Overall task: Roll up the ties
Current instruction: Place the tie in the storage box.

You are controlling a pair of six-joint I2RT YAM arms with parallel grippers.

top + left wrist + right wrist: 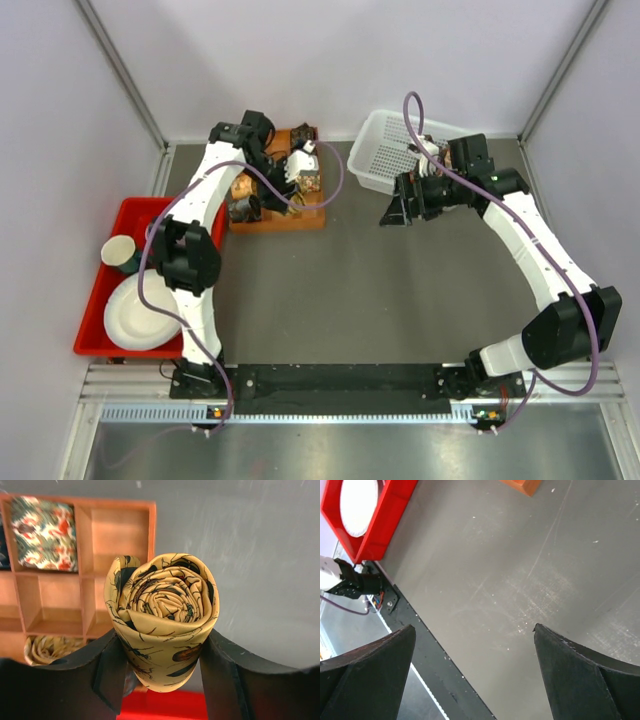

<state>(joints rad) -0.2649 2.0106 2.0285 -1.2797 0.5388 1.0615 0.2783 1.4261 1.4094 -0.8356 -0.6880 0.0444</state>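
My left gripper moves right in the top view next, to the tray's empty corner section (312,209) (119,534) below. It then lowers the coil in and lets go.
A golden-yellow tie (162,615) with dark insect markings is rolled into a tight, fist-sized coil. My left gripper (161,635) is shut on its lower half, above the orange-brown compartment tray (120,530). In the top view this gripper (298,168) hangs over that tray (280,222). A multicoloured rolled tie (44,532) fills one tray compartment, and another yellow roll (55,647) lies further left in the same row. My right gripper (474,627) stands open and empty above bare grey table, to the right of the tray in the top view (395,210).
A white mesh basket (395,150) stands at the back right, just behind the right gripper. A red bin (92,310) at the left holds a white plate (140,318) and a green cup (120,252). The black base rail (340,378) runs along the near edge.
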